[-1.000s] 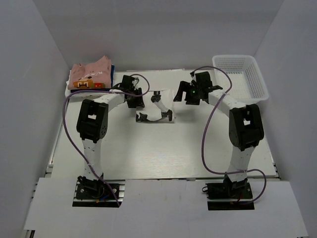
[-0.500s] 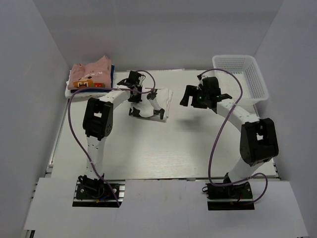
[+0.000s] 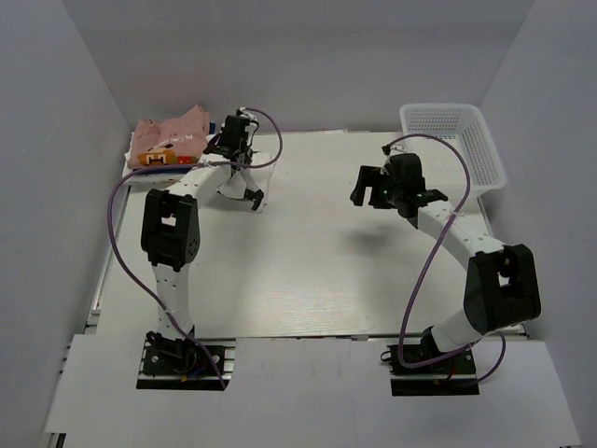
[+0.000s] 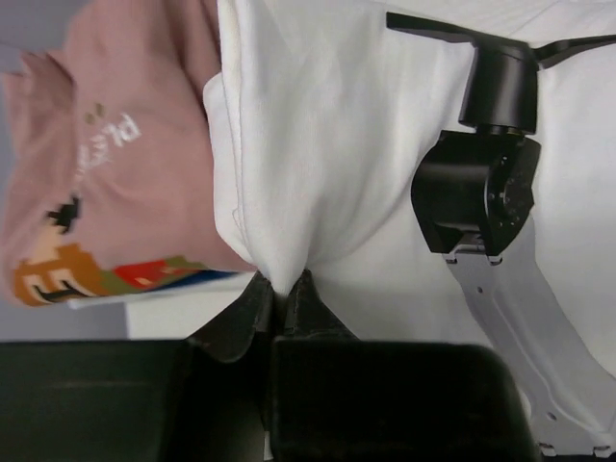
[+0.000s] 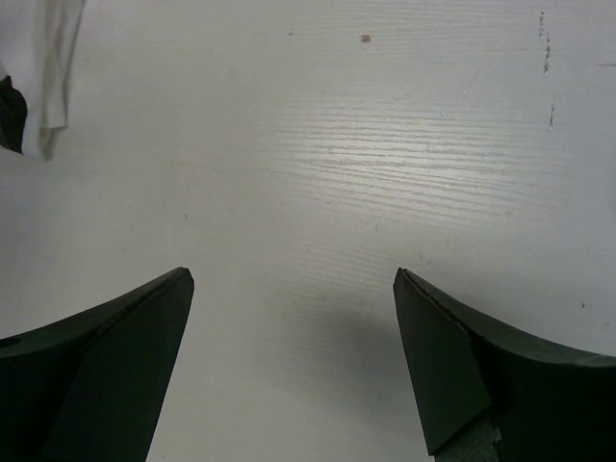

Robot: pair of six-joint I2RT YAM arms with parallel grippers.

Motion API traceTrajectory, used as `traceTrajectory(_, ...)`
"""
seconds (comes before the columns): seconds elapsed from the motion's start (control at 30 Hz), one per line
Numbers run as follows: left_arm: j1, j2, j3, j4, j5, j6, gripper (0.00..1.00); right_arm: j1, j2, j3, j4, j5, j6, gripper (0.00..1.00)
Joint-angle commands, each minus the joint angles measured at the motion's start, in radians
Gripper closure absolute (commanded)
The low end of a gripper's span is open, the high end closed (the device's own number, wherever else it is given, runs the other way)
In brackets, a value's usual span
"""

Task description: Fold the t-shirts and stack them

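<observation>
The stack [image 3: 168,145] is to the left of my left gripper in the top view. My left gripper will lift over the pink printed t-shirt and go down to release there.
My left gripper [image 3: 230,142] is shut on a fold of the folded white t-shirt [image 3: 244,179], held at the back left beside the stack. In the left wrist view the jaws [image 4: 283,291] pinch the white cloth [image 4: 327,144], which hangs against the pink printed t-shirt [image 4: 106,154]. The stack [image 3: 168,145] shows pink on top, with orange/red marks and a dark blue edge below. My right gripper [image 3: 371,189] is open and empty above bare table at the centre right [image 5: 294,289]. A corner of the white shirt [image 5: 38,67] shows at the top left of the right wrist view.
A white mesh basket [image 3: 454,140] stands at the back right corner. White walls close in the table on the left, back and right. A black joint of a robot arm [image 4: 481,183] is printed on the white shirt in the left wrist view.
My left gripper has carried the folded white shirt from the table's middle back and left to the stack. My right gripper has drawn away to the right, empty.
</observation>
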Motion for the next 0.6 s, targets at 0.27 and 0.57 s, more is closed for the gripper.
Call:
traceTrajectory(0.27, 0.055, -0.091, 0.136, 0.169, -0.030, 0.316, 1.00, 0.000, -0.024, -0.030, 0.005, 0.095, -0.038, 0.10)
traceTrajectory(0.57, 0.084, -0.105, 0.262, 0.114, 0.005, 0.336, 1.00, 0.001, 0.002, -0.014, -0.009, 0.091, -0.033, 0.10)
